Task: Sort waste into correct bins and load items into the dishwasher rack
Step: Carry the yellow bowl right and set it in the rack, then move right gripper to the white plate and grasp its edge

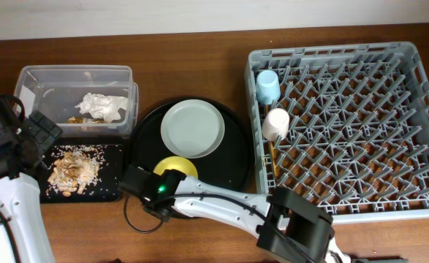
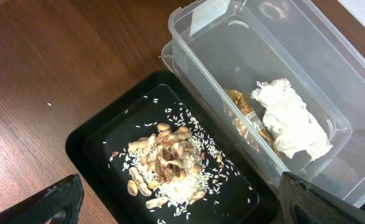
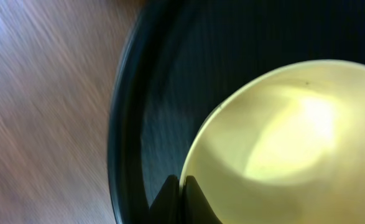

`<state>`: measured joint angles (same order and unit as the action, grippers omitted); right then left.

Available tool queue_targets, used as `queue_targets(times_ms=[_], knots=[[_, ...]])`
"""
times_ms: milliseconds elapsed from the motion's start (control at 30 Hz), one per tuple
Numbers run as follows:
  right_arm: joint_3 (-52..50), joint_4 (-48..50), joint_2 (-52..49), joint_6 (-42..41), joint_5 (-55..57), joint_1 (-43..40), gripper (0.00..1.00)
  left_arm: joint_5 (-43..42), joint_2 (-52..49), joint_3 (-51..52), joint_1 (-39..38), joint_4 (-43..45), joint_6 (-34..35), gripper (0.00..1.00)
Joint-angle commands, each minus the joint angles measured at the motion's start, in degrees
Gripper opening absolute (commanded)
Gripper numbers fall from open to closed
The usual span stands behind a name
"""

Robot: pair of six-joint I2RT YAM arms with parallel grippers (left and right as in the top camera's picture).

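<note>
The empty rack wires lie to the right in the overhead view by the pink cup, so my right gripper will next lift the bowl (image 3: 281, 143) across to there, tilt it and release it.
The clear tub (image 1: 75, 77) holds the white napkin (image 1: 103, 106) and the gold-brown wrapper (image 1: 75, 119); both also show in the left wrist view, napkin (image 2: 291, 118) and wrapper (image 2: 247, 121). The black rectangular tray (image 1: 108, 191) holds beige food scraps (image 1: 74, 169). My left gripper (image 2: 188, 208) is open and empty above that tray (image 2: 95, 140) and its scraps (image 2: 170, 165). My right gripper (image 3: 182, 190) is shut on the rim of the yellow bowl (image 3: 281, 143), which it holds above the round black tray (image 1: 232, 164). The grey-green plate (image 1: 192, 128) lies on that tray. The light-blue cup (image 1: 267, 86) and pink cup (image 1: 276, 124) are in the dishwasher rack (image 1: 353, 124).
A thin brown stick, likely the chopsticks (image 1: 271, 152), lies in the rack's left column below the pink cup. My right arm (image 1: 229, 208) stretches across the table's front edge. Bare wooden table (image 1: 192, 66) lies behind the trays.
</note>
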<state>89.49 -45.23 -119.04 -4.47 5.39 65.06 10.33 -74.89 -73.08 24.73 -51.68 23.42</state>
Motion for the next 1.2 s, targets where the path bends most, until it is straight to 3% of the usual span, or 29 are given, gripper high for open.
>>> queue_targets(times_ms=[0,133,233,367,533,733,933,967,1000,1067,1167], knots=[[4.8,-6.1,6.0,-0.5,-0.4,-0.3,0.04,0.0,0.0,-0.1,0.2,-0.1,-0.3,0.99],[6.6,-11.6,17.2,-0.9,-10.1,-4.0,0.04,0.0,0.0,-0.1,0.2,-0.1,-0.3,0.99],[6.6,-19.1,23.3,1.4,-28.0,-14.5,0.04,0.0,0.0,-0.1,0.2,-0.1,-0.3,0.99],[6.2,-25.6,24.5,13.0,-57.0,-30.4,0.04,0.0,0.0,-0.1,0.2,-0.1,-0.3,0.99],[-5.2,-40.6,24.5,38.8,-84.4,-55.7,0.04,0.0,0.0,-0.1,0.2,-0.1,-0.3,0.99],[-29.6,-42.1,24.5,56.1,-93.4,-75.4,0.04,0.0,0.0,-0.1,0.2,0.0,-0.3,0.99],[-35.7,-40.8,24.5,58.5,-88.0,-87.4,0.04,0.0,0.0,-0.1,0.2,-0.1,-0.3,0.99],[-35.7,-40.9,24.5,58.5,-86.4,-88.5,0.06,0.0,0.0,-0.1,0.2,-0.1,-0.3,0.99],[-35.7,-40.9,24.5,58.5,-85.1,-89.3,0.15,0.0,0.0,-0.1,0.2,-0.1,-0.3,0.99],[-35.7,-40.8,24.5,58.5,-84.0,-90.4,0.18,0.0,0.0,-0.1,0.2,-0.1,-0.3,0.99],[-35.6,-40.8,24.5,58.5,-84.0,-92.0,0.36,0.0,0.0,-0.1,0.2,-0.1,-0.3,0.99]])
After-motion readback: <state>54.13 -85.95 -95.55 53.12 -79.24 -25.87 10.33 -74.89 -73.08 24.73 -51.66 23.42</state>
